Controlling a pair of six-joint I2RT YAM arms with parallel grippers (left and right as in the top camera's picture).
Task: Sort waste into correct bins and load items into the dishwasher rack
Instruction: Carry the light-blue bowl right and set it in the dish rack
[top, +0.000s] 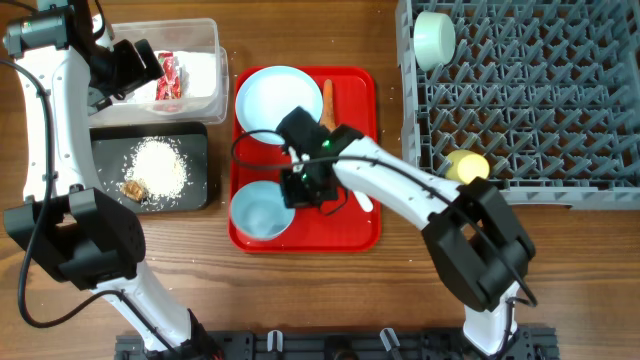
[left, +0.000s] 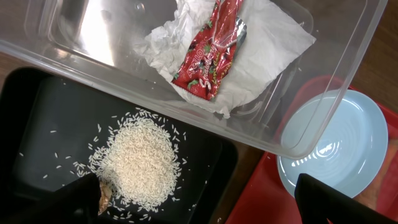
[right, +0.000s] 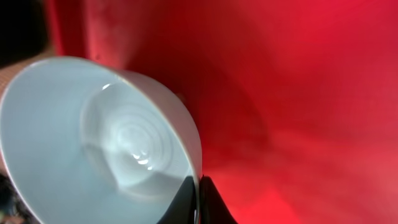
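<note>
The robot's right gripper needs to rise outward to the rack, tilt the pale blue bowl and release it between the mint-green bowl and the yellow cup, because the rack's wires there are empty.
My right gripper (top: 303, 186) is shut on the rim of the pale blue bowl (top: 262, 212), which is held up off the red tray; the wrist view shows both fingers (right: 198, 190) pinching the bowl's (right: 93, 137) wall. The pale blue plate (top: 278, 98), orange carrot (top: 328, 98) and white spoon (top: 363, 201) lie on the red tray. My left gripper (top: 140, 65) is open and empty (left: 199, 208), above the clear tub (left: 323, 118) with the wrapper paper (left: 214, 50) and the black tray (left: 37, 112) with rice (left: 143, 165) and a brown scrap (left: 104, 194).
The grey rack (top: 530, 100) at the right holds the mint-green bowl (top: 435, 38) at its back left corner and the yellow cup (top: 467, 165) near its front edge. The red tray (top: 350, 225) lies between the bins and the rack.
</note>
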